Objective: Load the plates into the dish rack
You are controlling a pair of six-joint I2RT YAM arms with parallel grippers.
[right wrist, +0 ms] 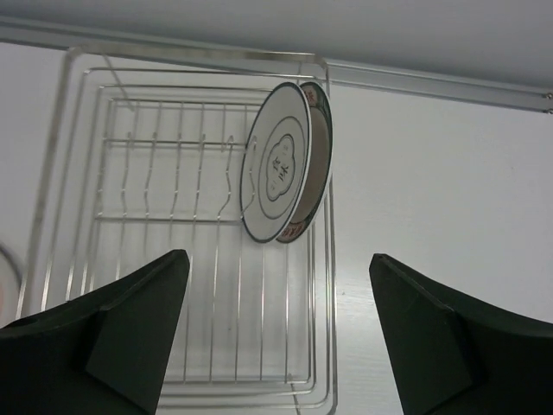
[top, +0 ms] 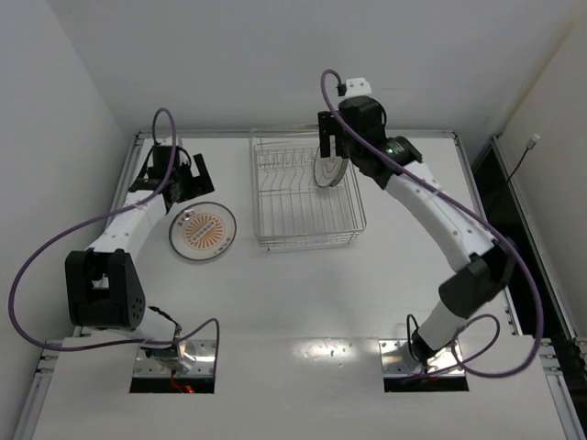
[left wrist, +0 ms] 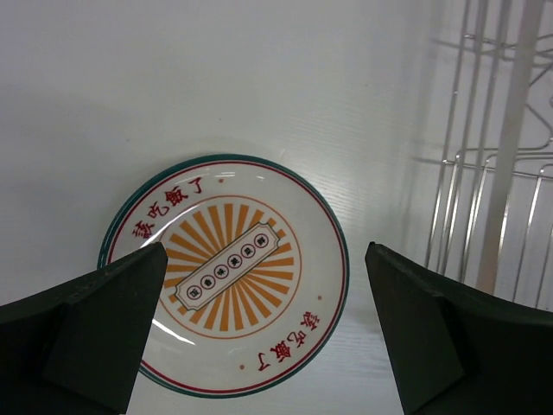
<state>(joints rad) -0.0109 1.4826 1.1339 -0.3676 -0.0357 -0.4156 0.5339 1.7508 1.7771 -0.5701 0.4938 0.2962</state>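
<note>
The left gripper comes down next toward the rack astride the plate's rim facing the rack (top: 233, 231) (left wrist: 343, 292), below on the gripper's rack side, as bare table leaves finger room.
The plate with the orange sunburst center (top: 203, 230) lies flat on the table, left of the dish rack (top: 275, 197). In the left wrist view this plate (left wrist: 226, 275) sits below and between my open fingers. My left gripper (top: 188, 183) is open and empty, hovering just behind the plate. The white plate with the dark ring (top: 328, 170) stands on edge among the prongs at the rack's right end. It also shows in the right wrist view (right wrist: 281, 173). My right gripper (top: 328, 139) is open and empty above it, apart from it (right wrist: 276, 337).
The wire rack (right wrist: 155, 173) has several free prong slots left of the standing plate. Its edge shows at the right of the left wrist view (left wrist: 492, 173). White walls close in on the left and back of the table (top: 275, 302).
</note>
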